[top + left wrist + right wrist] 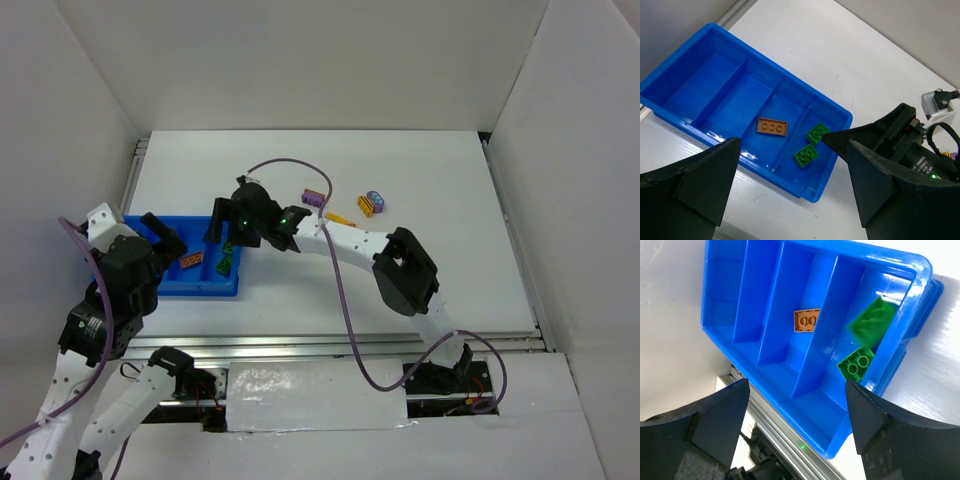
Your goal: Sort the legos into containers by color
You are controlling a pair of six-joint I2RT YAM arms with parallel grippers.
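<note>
The purple brick [313,199] is outside the tray [200,290], below my right gripper and to its right in the top view. My right gripper will move over and down onto it next.
The blue tray [200,290] lies at the left, with narrow compartments side by side. One compartment holds an orange brick [192,260]. The right end one holds two green bricks [226,265]. My right gripper [230,232] hangs open and empty above that end. In the right wrist view [795,425] one green brick [872,322] looks blurred and the other [856,364] lies flat. My left gripper [165,240] is open and empty over the tray's left part. A purple brick [313,199], a yellow-orange brick [340,217] and a purple-yellow brick [371,203] lie on the table.
The tray sits close to the table's near edge, with a metal rail [785,425] just beyond it. White walls enclose the table on the left, back and right. In the left wrist view the right gripper's fingers [880,137] reach over the tray [779,180].
</note>
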